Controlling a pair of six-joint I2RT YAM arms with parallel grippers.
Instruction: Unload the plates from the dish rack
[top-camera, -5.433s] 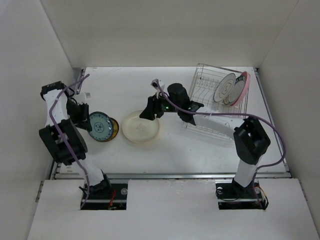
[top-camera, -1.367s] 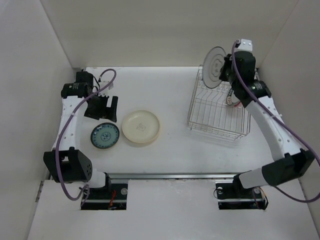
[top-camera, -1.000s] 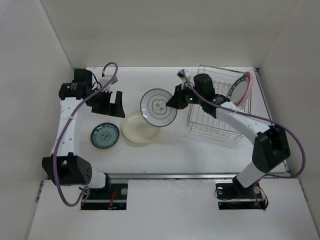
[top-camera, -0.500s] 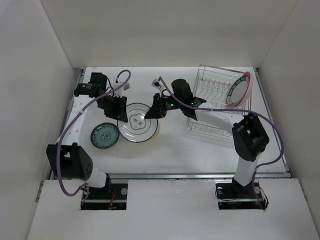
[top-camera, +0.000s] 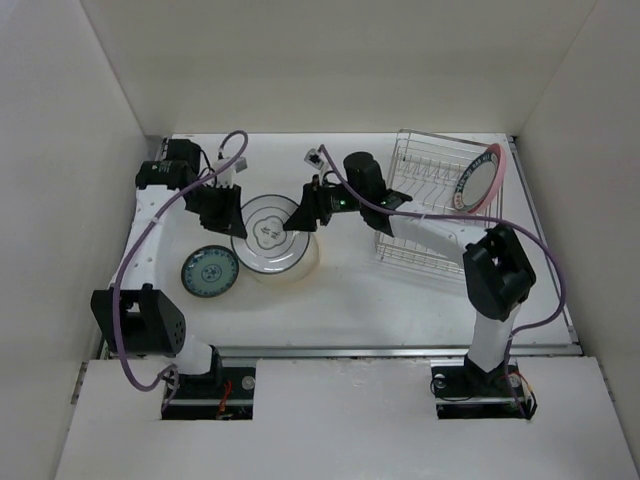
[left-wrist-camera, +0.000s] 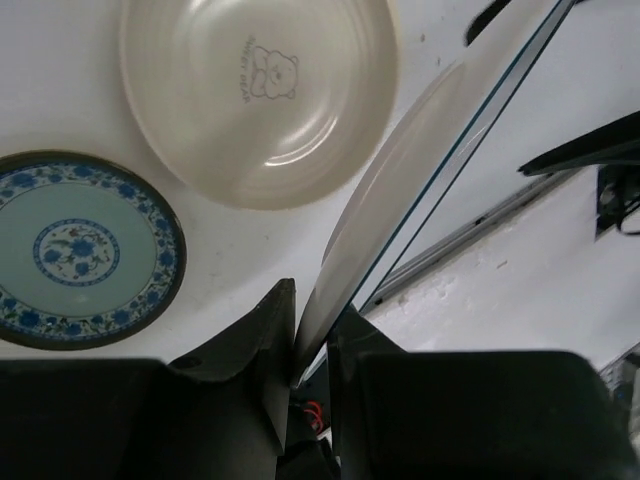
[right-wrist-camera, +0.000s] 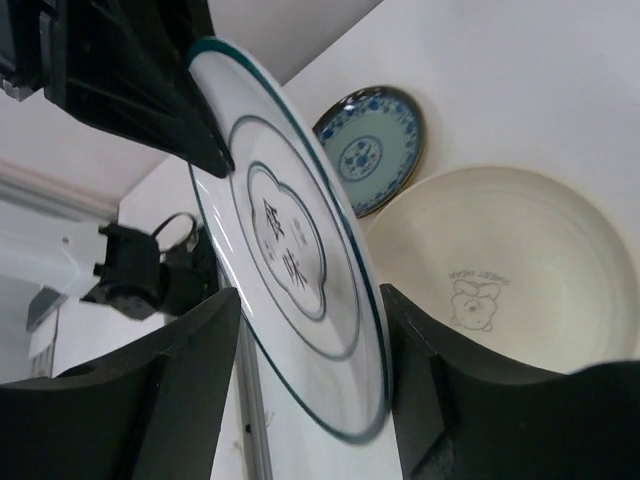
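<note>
Next, my left gripper moves outward and down to bare tabletop beyond the teal plate (top-camera: 209, 270), clear of the cream-yellow plate, to release.
The white plate with a dark rim (top-camera: 268, 235) is held tilted over the cream-yellow plate (top-camera: 303, 268). My left gripper (top-camera: 228, 213) is shut on its left rim; in the left wrist view the rim (left-wrist-camera: 400, 190) sits pinched between the jaws (left-wrist-camera: 312, 350). My right gripper (top-camera: 300, 218) is at the plate's right edge with its jaws wide apart around the plate (right-wrist-camera: 290, 250). The teal patterned plate (top-camera: 209, 270) lies flat on the table at the left. The pink plate (top-camera: 482, 180) stands in the dish rack (top-camera: 430, 205) at the right.
White walls close in the table on the left, back and right. The rack's near half holds nothing. The cream-yellow plate (left-wrist-camera: 260, 90) and the teal plate (left-wrist-camera: 75, 250) lie side by side below the held plate.
The white plate has left the rack and come over the cream-yellow plate in my right gripper. My left gripper has moved in and shut on its left rim. The plate now sits slightly higher and further left.
</note>
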